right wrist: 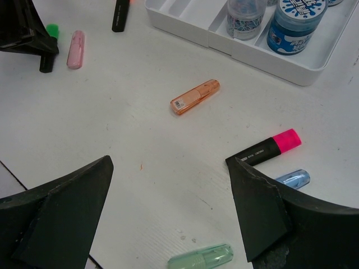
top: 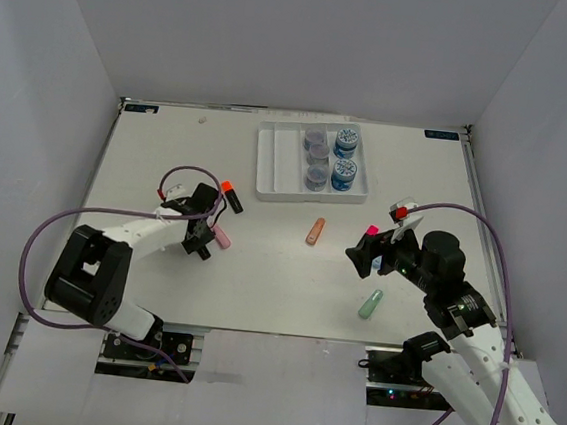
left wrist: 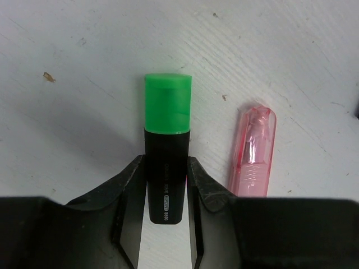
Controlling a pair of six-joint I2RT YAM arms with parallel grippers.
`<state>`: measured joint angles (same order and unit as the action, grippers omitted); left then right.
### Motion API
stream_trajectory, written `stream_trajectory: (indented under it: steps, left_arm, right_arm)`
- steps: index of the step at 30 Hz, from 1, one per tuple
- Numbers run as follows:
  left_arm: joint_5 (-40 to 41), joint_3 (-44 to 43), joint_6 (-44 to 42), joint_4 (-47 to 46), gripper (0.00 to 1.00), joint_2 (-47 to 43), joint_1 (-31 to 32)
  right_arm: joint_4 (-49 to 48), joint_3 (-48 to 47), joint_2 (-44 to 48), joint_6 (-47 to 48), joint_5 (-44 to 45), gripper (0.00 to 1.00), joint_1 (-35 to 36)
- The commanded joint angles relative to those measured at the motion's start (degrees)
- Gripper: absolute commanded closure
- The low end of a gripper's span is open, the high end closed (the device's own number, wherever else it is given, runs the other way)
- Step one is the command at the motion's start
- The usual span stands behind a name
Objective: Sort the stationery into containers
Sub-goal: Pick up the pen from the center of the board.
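The black highlighter lifts in my left gripper next and travels outward over the white tray (top: pixel 273 166), for release in the tray's empty section beside the jars.
My left gripper (top: pixel 201 233) is shut on a black highlighter with a green cap (left wrist: pixel 167 120) that lies on the table; the fingers (left wrist: pixel 132 179) press both sides of its body. A pastel pink highlighter (left wrist: pixel 253 151) lies just right of it. My right gripper (right wrist: pixel 168 168) is open and empty above the table. Around it lie a pastel orange highlighter (right wrist: pixel 194 97), a pink-capped black highlighter (right wrist: pixel 269 147), a pastel blue one (right wrist: pixel 293 178) and a mint one (right wrist: pixel 201 258). The white tray (top: pixel 273 166) at the far middle holds several jars (top: pixel 347 140) in its right compartments.
An orange-capped black highlighter (top: pixel 231 196) lies just beyond my left gripper. The tray's left compartments (right wrist: pixel 185 14) hold nothing. White walls close in the table on three sides. Purple cables loop from both arms.
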<state>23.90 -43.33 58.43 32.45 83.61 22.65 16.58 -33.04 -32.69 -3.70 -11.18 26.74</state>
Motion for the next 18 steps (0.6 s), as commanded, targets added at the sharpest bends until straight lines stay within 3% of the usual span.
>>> stream_trajectory:
  steps: [1,6,9,18]
  left_arm:
    - [-0.35,-1.4,-2.78,-1.77,0.69,-3.36,-0.15]
    - [-3.85,-11.56,-12.98,-5.54,0.72,-3.29,-0.07]
    - [-9.91,-17.91,-19.49,-7.66,0.73,0.13,-0.07]
    - [-19.42,-43.75,-31.09,-9.33,0.76,19.73,3.88]
  right_arm:
    - [-1.9,-0.27,-0.01,0.28,0.11,0.1,0.15]
    - [-1.9,-0.1,-0.1,0.28,0.1,0.1,0.24]
    - [-1.9,-0.19,-0.45,0.19,0.11,0.1,0.15]
    - [-1.72,-0.1,-0.71,0.19,0.72,0.1,0.24]
